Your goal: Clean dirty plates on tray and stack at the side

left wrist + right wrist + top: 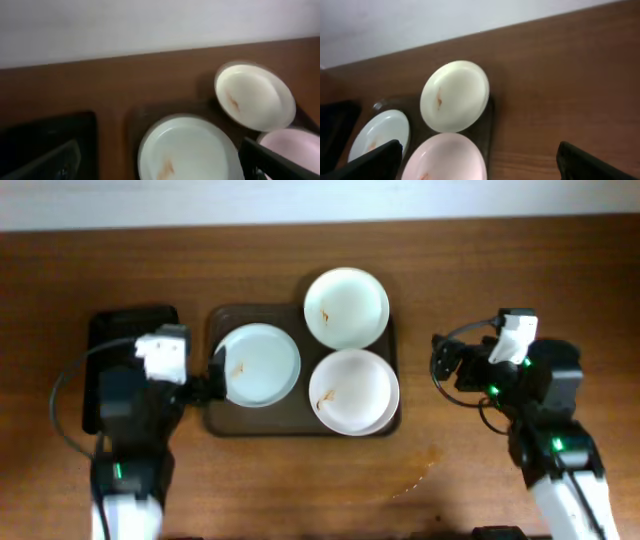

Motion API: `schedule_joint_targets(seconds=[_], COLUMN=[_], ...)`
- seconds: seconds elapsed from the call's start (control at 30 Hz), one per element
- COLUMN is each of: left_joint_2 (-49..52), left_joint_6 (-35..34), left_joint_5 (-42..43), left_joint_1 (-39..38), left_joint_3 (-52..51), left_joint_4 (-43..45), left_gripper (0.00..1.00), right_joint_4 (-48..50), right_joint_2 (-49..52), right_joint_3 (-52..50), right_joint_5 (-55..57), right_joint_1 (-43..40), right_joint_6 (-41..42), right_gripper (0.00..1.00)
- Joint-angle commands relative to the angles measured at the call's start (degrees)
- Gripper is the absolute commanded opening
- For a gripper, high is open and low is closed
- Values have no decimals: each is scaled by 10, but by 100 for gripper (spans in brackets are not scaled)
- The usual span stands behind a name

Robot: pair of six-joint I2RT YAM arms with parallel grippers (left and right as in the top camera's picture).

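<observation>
My right gripper moves down to the rim of the plate by my left gripper next, where tray separates that plate from the others.
Two white plates and a pale pink one lie on the dark brown tray (222, 322): a left plate (260, 365), a far plate (346, 307) and a near right plate (353, 391), each with a small orange-brown smear. My left gripper (214, 376) is open and empty over the left plate's left edge. In the left wrist view its fingers (160, 167) straddle that plate (187, 147), with the far plate (254, 96) behind. My right gripper (440, 361) is open and empty, right of the tray. Its wrist view (480, 165) shows all three plates (454, 95).
A smaller black tray (125, 330) lies left of the brown tray, partly under my left arm. The wooden table (450, 270) ends at a pale wall at the far side. A faint pale mark (422, 467) shows on the wood near the tray's front right corner.
</observation>
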Motion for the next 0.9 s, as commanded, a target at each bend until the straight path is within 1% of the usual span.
schedule_joint_targets(seconds=[0.0,0.03,0.07,0.13,0.17,0.2,0.23,0.27,0.3,0.33,0.37,0.4,0.43,0.47,0.53,0.6,0.63,0.67,0.7,0.73,0.77,0.83,0.87], left_joint_2=[160,209,253,285,317,324,325,324,324,324,325,325,325,325,326,332,333,333,333,333,333,333,333], left_joint_6=[-5,-5,-5,-5,-12,-12,-12,-12,-27,-36,-37,-71,-82,-83,-90,-94,-123,-140,-148,-163,-164,-163,-163], left_joint_5=[51,59,109,119,123,133,134,134,134,129,115,63,27,24,24,9,-37,-60,-60,-59,-59,-66,-66], left_joint_1=[-2,-3,-3,-3,-3,-3,-3,-3,-3,-3,-3,-3,-3,-3,-3,-3,-2,2,9,18,25,37,41], left_joint_3=[163,217,250,251,250,250,250,250,250,250,250,250,250,250,250,250,250,250,250,250,251,251,251], left_joint_4=[-82,-132,-154,-181,-152,-133,-115,-93,-64,-52,-51,-51,-51,-53,-78,-115,-137,-148,-155,-160,-163,-171,-179], left_gripper=[99,99,99,99,99,99,99,99,99,99,99,99,99,99,97,93,93,93,93,96,98,98,98], right_joint_4=[20,55,61,96,116,116,112,94,75,45,19,-21,-52,-67,-61,-38,-8,15,19,1,-30,-125,-147], right_joint_2=[75,103,125,155,169,176,183,192,200,213,224,245,269,292,319,342,361,381,409,442,473,553,582], right_joint_3=[36,36,36,36,36,38,41,51,64,87,108,145,181,203,209,209,209,212,232,268,311,434,474], right_joint_5=[-37,-40,-49,-85,-85,-84,-84,-83,-81,-57,-28,14,50,65,63,65,65,65,64,64,64,70,71], right_joint_1=[-3,-3,-2,-2,-2,-2,-2,-2,-2,5,14,40,68,93,132,170,196,219,240,255,266,291,298], right_joint_6=[-1,-1,7,8,7,7,8,8,8,15,16,20,31,58,102,118,130,141,149,148,135,100,89], right_gripper=[98,98,98,99,98,95,96,95,95,96,96,96,95,94,92,88,86,85,84,82,82,78,75])
